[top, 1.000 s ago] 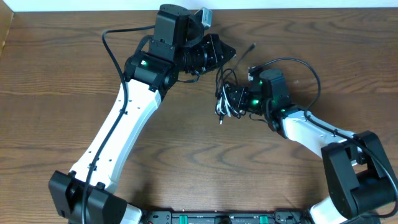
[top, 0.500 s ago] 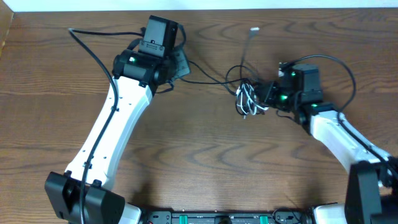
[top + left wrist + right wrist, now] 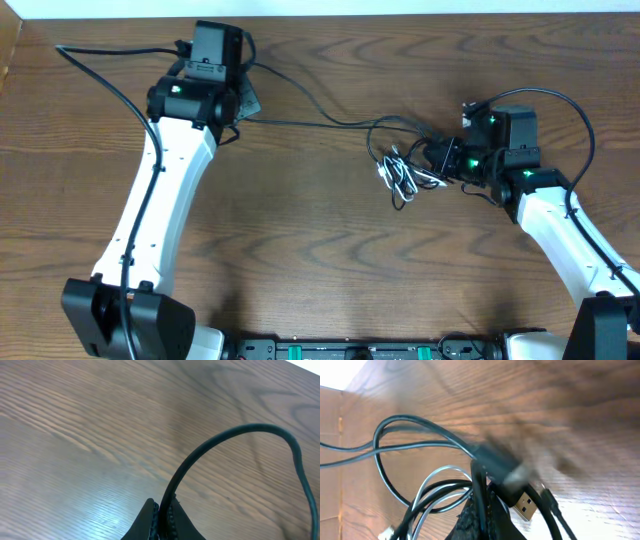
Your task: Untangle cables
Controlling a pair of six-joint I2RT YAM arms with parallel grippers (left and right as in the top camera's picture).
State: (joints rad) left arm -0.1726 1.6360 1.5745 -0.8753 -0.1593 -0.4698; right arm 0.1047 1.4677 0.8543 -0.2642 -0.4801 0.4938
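Next, my left gripper draws slightly away from the knot [image 3: 405, 168], then swings toward it and opens, since the long black cable stretches nearly straight.
In the overhead view my left gripper [image 3: 244, 104] is at the far left, shut on the long black cable [image 3: 310, 121]. That cable runs rightward, nearly straight, into the knot of cables [image 3: 400, 172] at centre right. The left wrist view shows the jaws [image 3: 162, 525] pinched on this black cable [image 3: 250, 427], which arcs up and right. My right gripper [image 3: 437, 158] is at the knot's right side. In the right wrist view its jaws [image 3: 480, 505] are shut on a black cable strand [image 3: 479, 477], beside a USB plug [image 3: 522, 502] and loops of the white cable [image 3: 437, 472].
The left arm's own thick black lead [image 3: 100, 70] loops out toward the far left corner. A cardboard edge [image 3: 8, 45] borders the table's left side. The arm bases [image 3: 350, 350] line the front edge.
The arms have drawn apart. My left gripper moved left, pulling the long black cable out into a line. My right gripper moved right with the knot.
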